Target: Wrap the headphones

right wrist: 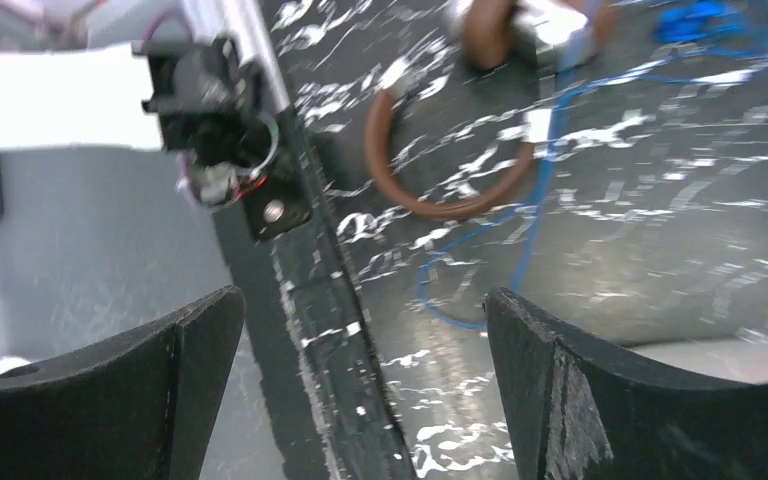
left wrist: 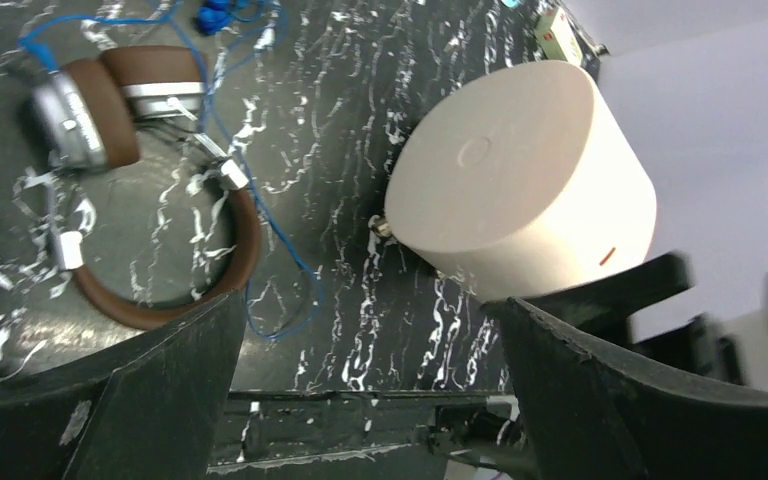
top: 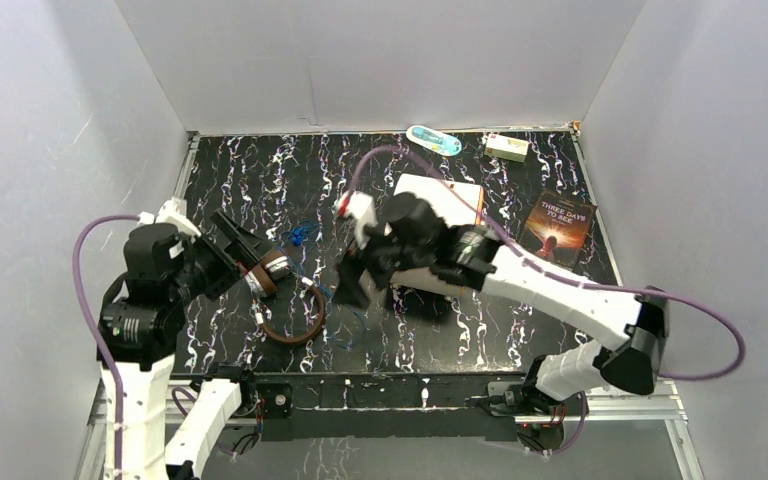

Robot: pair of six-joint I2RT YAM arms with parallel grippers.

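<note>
My right gripper needs to move down and to the left in the top view next, because the headband's end by the blue cable lies below it on that side.
The brown headphones (top: 285, 300) lie on the black marbled table at front left, silver-backed cups (top: 268, 272) folded together and the headband (top: 295, 325) looping toward the front edge. Their thin blue cable (top: 300, 237) trails loose, bunched behind them. My left gripper (top: 245, 242) is open and empty just left of the cups. My right gripper (top: 353, 285) is open and empty to the right of the headband. The left wrist view shows the cups (left wrist: 90, 115), headband (left wrist: 235, 260) and cable (left wrist: 295, 270). The right wrist view shows the headband (right wrist: 440, 170) and a cable loop (right wrist: 460, 300).
A large cream cylinder (left wrist: 520, 180) stands right of the headphones, mostly under my right arm. A dark book (top: 557, 225) lies at the right, a small cream box (top: 507, 147) and a teal item (top: 433, 140) at the back.
</note>
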